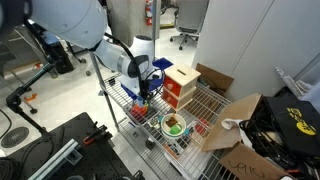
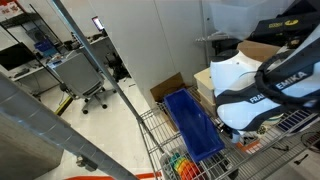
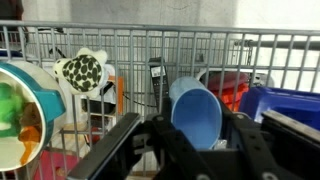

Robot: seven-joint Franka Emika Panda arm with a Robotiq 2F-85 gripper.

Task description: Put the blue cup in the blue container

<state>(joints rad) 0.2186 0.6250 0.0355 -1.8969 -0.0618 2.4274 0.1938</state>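
My gripper will lift over the tall side of the container, then go down inside and let go of the cup [image 3: 197, 112], because the blue container [image 3: 286, 108] is to the right of my gripper in the wrist view.
The small light-blue cup [image 3: 197, 112] sits between my gripper's [image 3: 197, 135] two black fingers in the wrist view, its open mouth turned toward the camera. The fingers press against both of its sides, so the gripper is shut on it. The deep-blue container [image 3: 292, 106] is just to the right of the cup, and in an exterior view it shows as a tall-walled bin [image 2: 196, 126] on the wire cart beside the arm. In an exterior view my gripper [image 1: 146, 92] hangs low over the cart shelf; the light-blue cup shows there between its fingers.
A white round bowl [image 3: 20, 112] with a teal rim holding coloured items is on the left, also seen in an exterior view [image 1: 174, 125]. A red-and-cream box [image 1: 181, 86] stands on the cart. A red item [image 3: 232, 92] and the wire cart wall [image 3: 150, 45] are behind the cup. Cardboard boxes [image 1: 235, 125] stand beside the cart.
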